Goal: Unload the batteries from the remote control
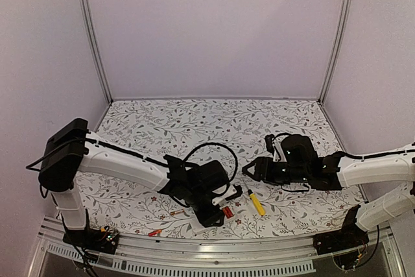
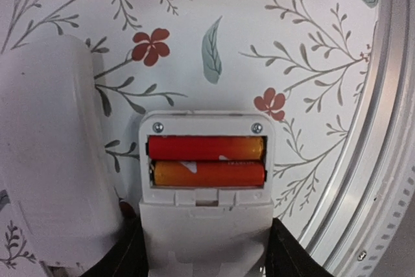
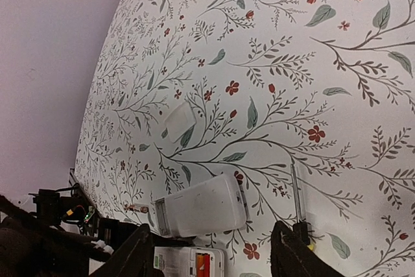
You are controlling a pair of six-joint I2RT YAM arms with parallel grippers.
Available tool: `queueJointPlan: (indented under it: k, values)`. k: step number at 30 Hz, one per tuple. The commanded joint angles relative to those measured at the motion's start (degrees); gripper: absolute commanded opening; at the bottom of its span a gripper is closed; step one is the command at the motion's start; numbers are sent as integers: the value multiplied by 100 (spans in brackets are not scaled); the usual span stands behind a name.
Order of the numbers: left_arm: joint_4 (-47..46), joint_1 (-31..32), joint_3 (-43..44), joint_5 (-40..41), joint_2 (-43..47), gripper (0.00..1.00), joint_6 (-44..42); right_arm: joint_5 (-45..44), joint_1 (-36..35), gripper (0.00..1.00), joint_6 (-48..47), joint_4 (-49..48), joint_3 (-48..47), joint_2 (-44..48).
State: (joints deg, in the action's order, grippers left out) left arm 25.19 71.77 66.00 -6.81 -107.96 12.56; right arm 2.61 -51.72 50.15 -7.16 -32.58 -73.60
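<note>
I will move the remote's body outward with my left gripper, away from the front bar, and let go of it, because the cloth [image 2: 115, 116] beside the second casing is farther outward than my gripper.
The white remote control [image 2: 206, 225] lies with its back up and its battery bay open. Two red-orange batteries [image 2: 206, 148] sit side by side in the bay. My left gripper [image 2: 204, 254] is shut on the remote's body, a black finger on each side. In the top view this grip [image 1: 211, 209] is near the table's front edge, with the batteries [image 1: 227, 212] showing red. My right gripper [image 1: 249, 170] hovers behind and to the right of it, open and holding nothing; its fingers [image 3: 133, 254] frame the scene from above.
A second white remote-like casing [image 3: 201, 205] lies beside the held one. A yellow-handled screwdriver [image 1: 256, 202] lies to the right. A loose battery [image 1: 176, 213] rests on the cloth, another [image 1: 154, 232] by the front rail. A small white cover [image 3: 179, 120] lies farther back.
</note>
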Motion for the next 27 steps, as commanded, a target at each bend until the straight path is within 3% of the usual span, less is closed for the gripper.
queueJointPlan:
  k: [1, 18, 23, 27]
  values:
    - [23, -340, -75, 163, -256, 25, -781, -155, 47, 60, -123, 307, -195, 30]
    - [-453, -1003, 166, 877, -596, 32, -2238, -228, 79, 64, -316, 347, -239, -44]
    - [-781, -1082, -47, 761, -406, 57, -2358, -403, 101, 65, -480, 324, -359, -122]
    - [-819, -1103, 18, 725, -183, 66, -2284, -360, 109, 66, -629, 409, -484, -177]
